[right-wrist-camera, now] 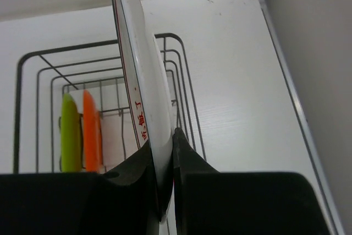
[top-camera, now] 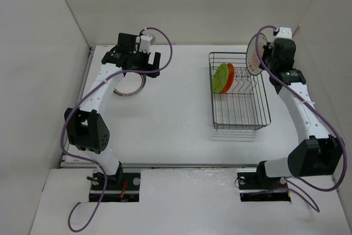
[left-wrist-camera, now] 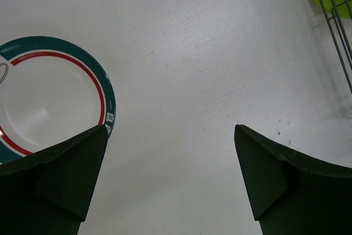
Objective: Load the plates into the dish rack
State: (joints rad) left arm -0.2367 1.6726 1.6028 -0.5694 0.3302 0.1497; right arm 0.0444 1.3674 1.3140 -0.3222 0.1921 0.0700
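Observation:
My right gripper lowers the white plate next and sets it upright in the rack's slots [top-camera: 240, 85] [right-wrist-camera: 114, 129] beside the orange plate, since they stand empty.
A white plate with a teal-and-red ringed rim [top-camera: 130, 87] [left-wrist-camera: 55, 97] lies flat on the table at the far left. My left gripper [top-camera: 144, 70] [left-wrist-camera: 170, 174] hangs open just beside it, nothing between its fingers. My right gripper [top-camera: 263, 59] [right-wrist-camera: 165, 158] is shut on the rim of a white plate with red markings [top-camera: 256, 53] [right-wrist-camera: 140, 81], held upright above the far right end of the dish rack [top-camera: 239, 89] [right-wrist-camera: 181, 81]. A lime green plate [top-camera: 221, 78] [right-wrist-camera: 70, 133] and an orange plate [top-camera: 230, 76] [right-wrist-camera: 91, 130] stand on edge side by side in the rack.
White walls close in the table at the back and on both sides; the right wall [right-wrist-camera: 313, 53] runs close by the rack. The rack's corner [left-wrist-camera: 335, 26] shows at the top right of the left wrist view.

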